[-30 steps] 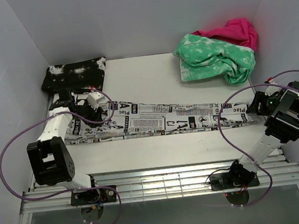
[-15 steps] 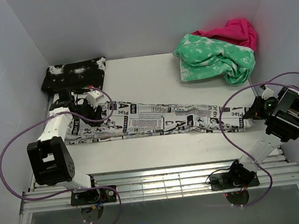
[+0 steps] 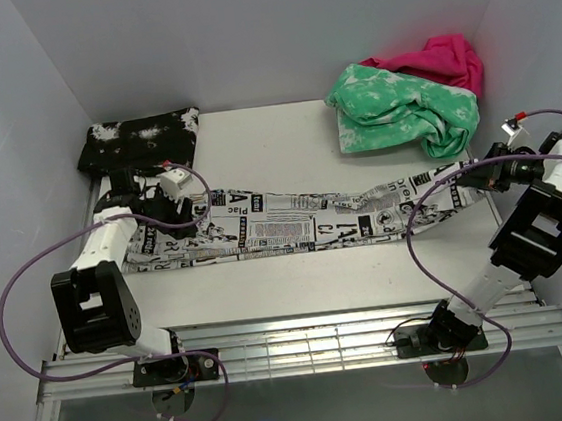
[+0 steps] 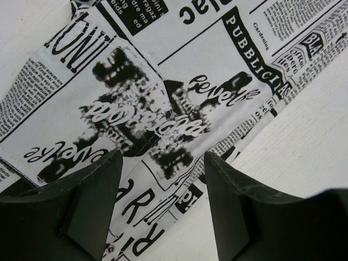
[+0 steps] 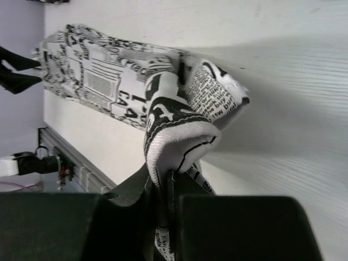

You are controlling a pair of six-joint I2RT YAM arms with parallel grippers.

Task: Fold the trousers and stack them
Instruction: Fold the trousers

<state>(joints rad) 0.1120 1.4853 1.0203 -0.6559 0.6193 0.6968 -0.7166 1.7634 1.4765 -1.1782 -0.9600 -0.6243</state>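
My right gripper carries the trousers' bunched hem past their middle next, then brings it down onto the cloth nearer the waist end [image 3: 221, 229] [image 5: 65, 68].
The newspaper-print trousers [image 3: 293, 224] lie stretched left to right across the table's middle. At their left, waist end my left gripper [image 3: 176, 213] hovers just over the cloth. In the left wrist view it [image 4: 163, 157] stands open, and the printed cloth [image 4: 163, 98] lies flat beneath the jaws, unheld. My right gripper [image 3: 474, 178] is at the right leg end. In the right wrist view it [image 5: 166, 179] is shut on the bunched hem of the trousers [image 5: 179, 103], raised off the table.
A black white-speckled folded garment [image 3: 140, 140] sits at the back left corner. A green-and-white mottled garment [image 3: 401, 107] and a pink one [image 3: 436, 58] are piled at the back right. Walls close in on three sides; a metal rail [image 3: 295, 345] runs along the near edge.
My right gripper has shut on the leg end and lifted it up and back to the right, tilting that end of the trousers. The left jaws opened a little wider.
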